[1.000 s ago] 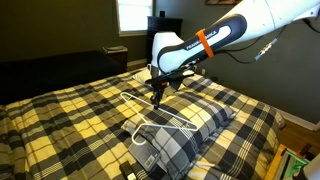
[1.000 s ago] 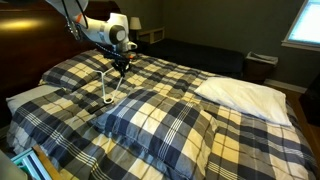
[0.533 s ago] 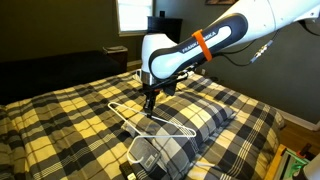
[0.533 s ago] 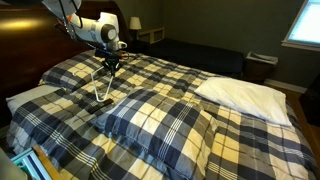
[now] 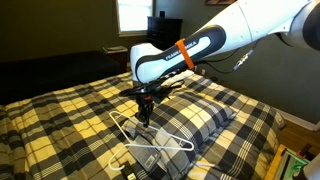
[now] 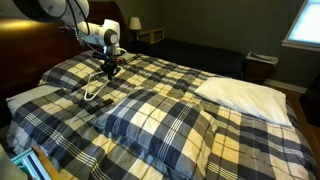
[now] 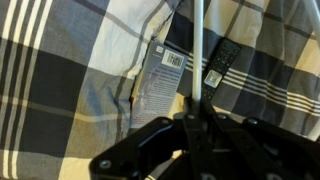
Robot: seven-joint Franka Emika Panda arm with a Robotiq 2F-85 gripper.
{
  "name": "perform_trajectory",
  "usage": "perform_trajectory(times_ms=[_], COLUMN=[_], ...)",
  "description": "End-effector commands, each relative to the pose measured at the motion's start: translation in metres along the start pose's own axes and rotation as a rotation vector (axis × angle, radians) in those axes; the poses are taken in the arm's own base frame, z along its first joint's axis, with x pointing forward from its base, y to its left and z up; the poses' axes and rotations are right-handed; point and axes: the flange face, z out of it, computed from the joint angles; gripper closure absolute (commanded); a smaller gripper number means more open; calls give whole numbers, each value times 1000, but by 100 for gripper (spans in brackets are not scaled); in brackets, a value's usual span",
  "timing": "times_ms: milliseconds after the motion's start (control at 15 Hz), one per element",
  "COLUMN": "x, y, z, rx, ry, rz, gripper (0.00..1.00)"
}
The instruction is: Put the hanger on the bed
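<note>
The hanger is still hanging above the bed. My gripper will next go down with a slight turn toward the plaid fabric by the printed label and open.
The thin white hanger hangs from my gripper, its lower end low over the bed's plaid comforter, just beside the plaid pillow. In an exterior view the gripper holds the hanger between the plaid pillow and the bed's far side. The white pillow lies further along. In the wrist view the gripper is shut on the hanger's white rod, above plaid fabric with a grey printed box lying on it.
A bright window and dark furniture stand behind the bed. A nightstand with a lamp and a low dark bench stand beyond the bed. Coloured items lie off the bed's corner.
My arm has carried the hanger sideways, away from the plaid pillow and over the comforter, and a little lower. The grip on the hanger has not changed.
</note>
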Motion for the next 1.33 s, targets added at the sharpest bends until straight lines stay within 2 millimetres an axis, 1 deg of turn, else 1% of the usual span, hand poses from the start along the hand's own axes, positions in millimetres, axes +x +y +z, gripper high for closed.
perform_trajectory(times_ms=[0,333,600,733,933,1067,1267], x=[16,29,41,48,62,71,81], y=[-7,-20,-26,-29,-39,-43,-47], z=[9,18,36,49,68,78,91], rx=[-46,-132,-248,-314,-405,-438,-451], ry=[-83,-126,-168,-183,-181,-168,-159], rz=[177,425,594,577,434,376,367], gripper=[98,98,98,98,98,98,98])
